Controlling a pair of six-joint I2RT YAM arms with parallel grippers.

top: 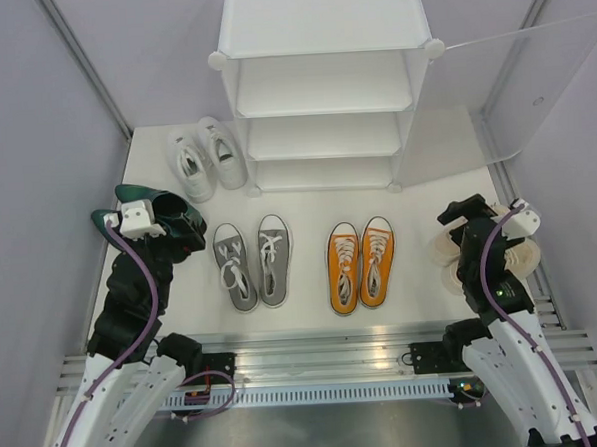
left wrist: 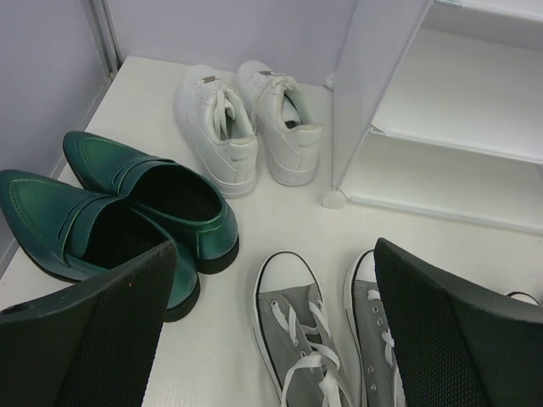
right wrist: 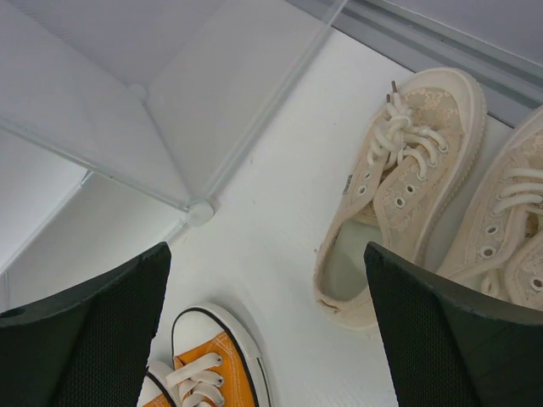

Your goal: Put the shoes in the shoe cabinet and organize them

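Note:
Next, the right gripper goes down and to the right in the wrist view onto the cabinet-side cream shoe's heel rim (top: pixel 442 246) (right wrist: pixel 341 307), which lies below it, facing my open fingers.
The white shoe cabinet (top: pixel 321 82) stands at the back, its shelves bare and its frosted door (top: pixel 516 82) swung open to the right. On the floor lie white sneakers (top: pixel 207 156), a grey pair (top: pixel 253 264) and an orange pair (top: pixel 362 265). The green shoes (left wrist: pixel 144 203) lie at the left, partly under my left arm. My left gripper (left wrist: pixel 276 246) hangs open above the grey toes (left wrist: pixel 284 275), holding nothing. The cream pair (right wrist: pixel 407 178) sits at the right beside my right gripper (right wrist: pixel 265 250), which is open and empty over bare floor by an orange toe (right wrist: pixel 212 365).
Grey walls close in the white floor (top: pixel 303 208) on both sides. A metal rail (top: pixel 315 348) runs along the near edge by the arm bases. The cabinet's corner foot (right wrist: pixel 200 211) stands just ahead of the right gripper.

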